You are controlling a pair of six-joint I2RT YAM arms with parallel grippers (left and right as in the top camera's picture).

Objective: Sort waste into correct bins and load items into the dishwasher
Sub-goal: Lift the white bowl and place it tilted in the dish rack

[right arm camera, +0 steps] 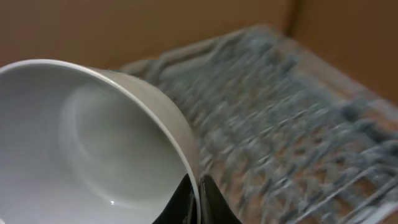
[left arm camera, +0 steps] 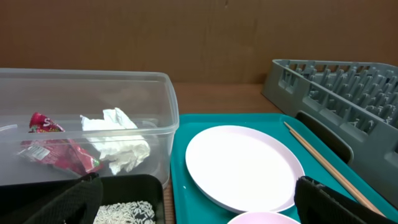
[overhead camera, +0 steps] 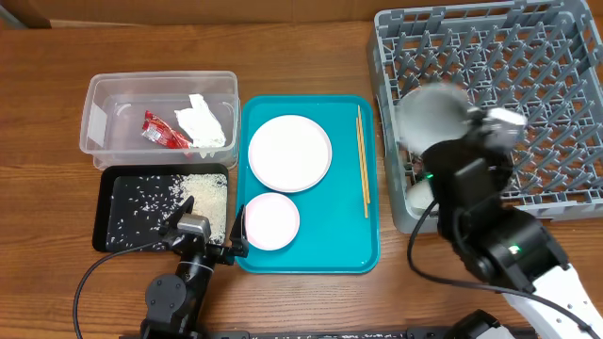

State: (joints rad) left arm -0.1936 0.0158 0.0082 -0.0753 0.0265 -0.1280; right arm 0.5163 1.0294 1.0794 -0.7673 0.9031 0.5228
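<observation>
Next, my right gripper takes the bowl toward the right in the overhead view, down onto the dish rack's empty middle wires, and releases it there.
My right gripper (right arm camera: pixel 198 198) is shut on the rim of a white bowl (right arm camera: pixel 81 143) and holds it over the front left of the grey dish rack (overhead camera: pixel 528 56); the bowl (overhead camera: pixel 431 118) is blurred in the overhead view. My left gripper (overhead camera: pixel 205 237) is open and empty at the near edge between the black tray (overhead camera: pixel 118 212) and the teal tray (overhead camera: pixel 349 226). The clear tub (overhead camera: pixel 104 104) holds the red sauce packet (overhead camera: pixel 162 132) and white napkin (overhead camera: pixel 205 122). Rice (overhead camera: pixel 203 198) lies in the black tray. A large plate (overhead camera: pixel 289 153), small bowl (overhead camera: pixel 271 220) and chopsticks (overhead camera: pixel 362 160) lie on the teal tray.
A white cup-like item (overhead camera: pixel 419 195) sits at the rack's front left corner, partly hidden by my right arm. The rack (left arm camera: pixel 348 81) stands right of the teal tray (left arm camera: pixel 186 174). The wooden table's back strip (overhead camera: pixel 188 47) is bare.
</observation>
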